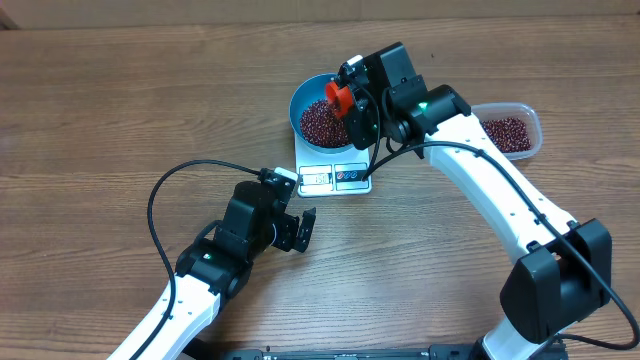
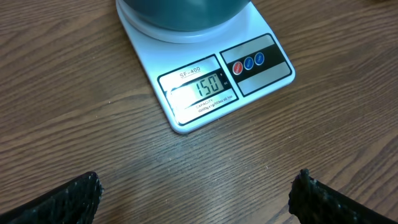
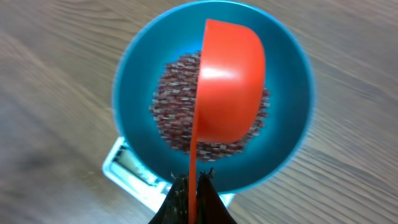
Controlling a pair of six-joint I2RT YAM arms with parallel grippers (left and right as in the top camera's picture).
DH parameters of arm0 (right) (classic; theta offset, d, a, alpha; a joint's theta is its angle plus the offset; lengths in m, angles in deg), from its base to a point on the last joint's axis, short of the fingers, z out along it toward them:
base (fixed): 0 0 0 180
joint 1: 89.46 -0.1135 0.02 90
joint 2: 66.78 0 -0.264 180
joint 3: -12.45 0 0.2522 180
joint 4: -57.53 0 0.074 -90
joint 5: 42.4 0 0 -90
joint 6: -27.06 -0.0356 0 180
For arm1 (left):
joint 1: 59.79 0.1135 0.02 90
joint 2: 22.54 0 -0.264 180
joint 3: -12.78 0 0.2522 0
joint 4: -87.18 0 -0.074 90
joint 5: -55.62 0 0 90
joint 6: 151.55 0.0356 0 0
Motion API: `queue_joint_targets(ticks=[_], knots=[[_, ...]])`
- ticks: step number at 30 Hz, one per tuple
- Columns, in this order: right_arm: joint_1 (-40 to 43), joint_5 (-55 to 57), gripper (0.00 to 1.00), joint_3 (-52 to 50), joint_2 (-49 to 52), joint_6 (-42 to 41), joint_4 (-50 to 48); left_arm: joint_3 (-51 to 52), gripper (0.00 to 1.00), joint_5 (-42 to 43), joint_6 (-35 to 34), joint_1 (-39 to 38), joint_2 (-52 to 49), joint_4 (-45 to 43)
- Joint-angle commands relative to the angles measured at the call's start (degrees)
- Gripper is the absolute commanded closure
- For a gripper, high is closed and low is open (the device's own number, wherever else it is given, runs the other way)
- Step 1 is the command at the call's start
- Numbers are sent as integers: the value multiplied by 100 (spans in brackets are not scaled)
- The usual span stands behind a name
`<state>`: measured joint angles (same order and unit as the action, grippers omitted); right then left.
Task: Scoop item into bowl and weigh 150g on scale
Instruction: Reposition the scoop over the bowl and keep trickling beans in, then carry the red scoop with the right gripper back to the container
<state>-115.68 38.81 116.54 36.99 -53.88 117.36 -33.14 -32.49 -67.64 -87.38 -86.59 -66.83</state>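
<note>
My right gripper should swing off the bowl [image 1: 303, 97] and down and release the scoop onto the tub's beans, as they lie to the gripper's right in the overhead view.
The blue bowl [image 1: 303, 97] stands on the white scale [image 1: 335, 178] and holds a heap of dark red beans [image 1: 320, 122]. My right gripper [image 1: 352, 100] hovers over the bowl, shut on the thin handle of a red scoop [image 1: 338, 98]. In the right wrist view the scoop [image 3: 230, 81] is turned on its side above the beans [image 3: 177, 106], inside the bowl's rim [image 3: 130, 74], with the gripper [image 3: 194, 180] pinching its handle. My left gripper [image 1: 300, 230] rests open just in front of the scale. Its wrist view shows the scale [image 2: 205, 87] with the display reading 150, and nothing between the gripper's [image 2: 199, 186] spread fingers [image 2: 74, 199].
A clear plastic tub [image 1: 510, 130] with more beans sits at the right, behind the right arm. A black cable [image 1: 170, 185] loops over the wooden table left of the left arm.
</note>
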Motion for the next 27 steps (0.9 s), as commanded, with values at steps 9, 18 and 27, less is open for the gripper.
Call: queue_joint_targets(ticks=[9, 18, 27], knots=[[1421, -3718, 96, 168, -199, -133, 22, 24, 0, -42, -79, 24, -35, -4], [2837, -6253, 96, 168, -313, 595, 511, 24, 1, -42, -79, 24, -35, -4], [4647, -6476, 96, 168, -739, 861, 1362, 24, 1, -42, -79, 24, -35, -4]])
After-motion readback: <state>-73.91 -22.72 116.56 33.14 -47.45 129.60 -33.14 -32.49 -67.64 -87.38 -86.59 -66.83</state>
